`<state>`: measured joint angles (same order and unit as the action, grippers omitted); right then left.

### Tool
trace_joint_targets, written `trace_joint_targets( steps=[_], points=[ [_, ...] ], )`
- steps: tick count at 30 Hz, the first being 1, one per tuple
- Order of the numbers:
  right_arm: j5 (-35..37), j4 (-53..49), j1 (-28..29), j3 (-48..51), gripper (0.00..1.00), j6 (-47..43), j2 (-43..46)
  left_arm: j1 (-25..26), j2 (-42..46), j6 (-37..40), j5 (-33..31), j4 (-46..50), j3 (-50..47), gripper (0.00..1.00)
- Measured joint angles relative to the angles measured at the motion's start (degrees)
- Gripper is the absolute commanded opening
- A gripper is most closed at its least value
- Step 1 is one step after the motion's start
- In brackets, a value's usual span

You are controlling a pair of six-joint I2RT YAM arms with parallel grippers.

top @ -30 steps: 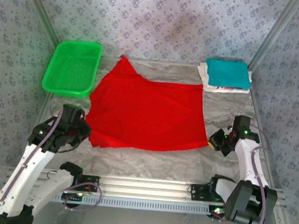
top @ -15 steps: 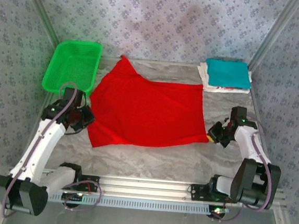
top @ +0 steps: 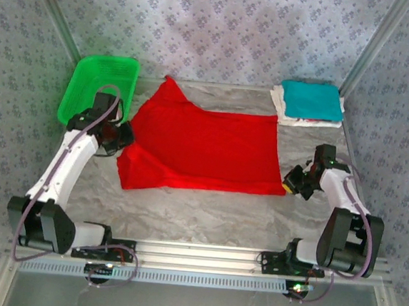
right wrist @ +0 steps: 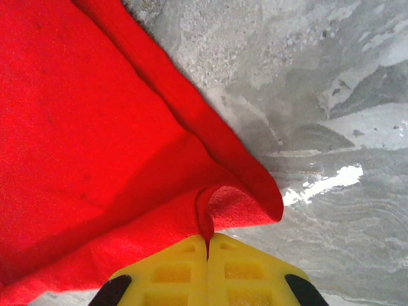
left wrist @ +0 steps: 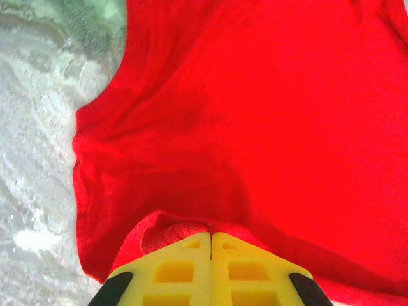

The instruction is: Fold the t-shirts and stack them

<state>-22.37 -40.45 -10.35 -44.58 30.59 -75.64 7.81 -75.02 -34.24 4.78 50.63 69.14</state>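
The robot's left gripper should next pull the pinched edge outward over the shirt onto the red cloth [left wrist: 255,115] beside the basket and let go of it, because the fold is shallow.
A bright red t-shirt [top: 205,149] lies spread over the middle of the table, its near edge folded up. My left gripper [top: 123,135] is shut on the shirt's near edge, by the left corner; the left wrist view has the yellow fingers [left wrist: 185,268] pressed together with red cloth [left wrist: 255,115] pinched at their tips. My right gripper [top: 291,182] is shut on the shirt's near right corner, and in the right wrist view a fold of red cloth [right wrist: 217,210] runs between the closed fingers [right wrist: 236,274]. A folded teal t-shirt [top: 309,99] lies on a whitish one [top: 280,109] at the back right.
A green mesh basket [top: 99,90] stands at the back left, close behind my left arm. Patterned walls enclose the table on three sides. Bare grey table [top: 206,217] stretches between the shirt and the rail at the near edge.
Both grippers have carried the shirt's near edge away from the front, the left one much farther. The near left corner now lies doubled over the cloth.
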Motion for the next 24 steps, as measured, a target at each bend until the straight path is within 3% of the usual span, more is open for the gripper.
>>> trace_joint_targets(
  steps=[16,24],
  points=[
    [-0.6,1.9,0.9,-0.6,0.0,0.2,-2.3,0.0,-10.6,5.8,-1.0,-0.7,6.6,0.0],
    [-2.7,3.9,1.1,-3.0,0.0,2.0,-4.6,-0.7,-11.5,7.7,-2.3,-0.7,8.6,0.0]
  ],
)
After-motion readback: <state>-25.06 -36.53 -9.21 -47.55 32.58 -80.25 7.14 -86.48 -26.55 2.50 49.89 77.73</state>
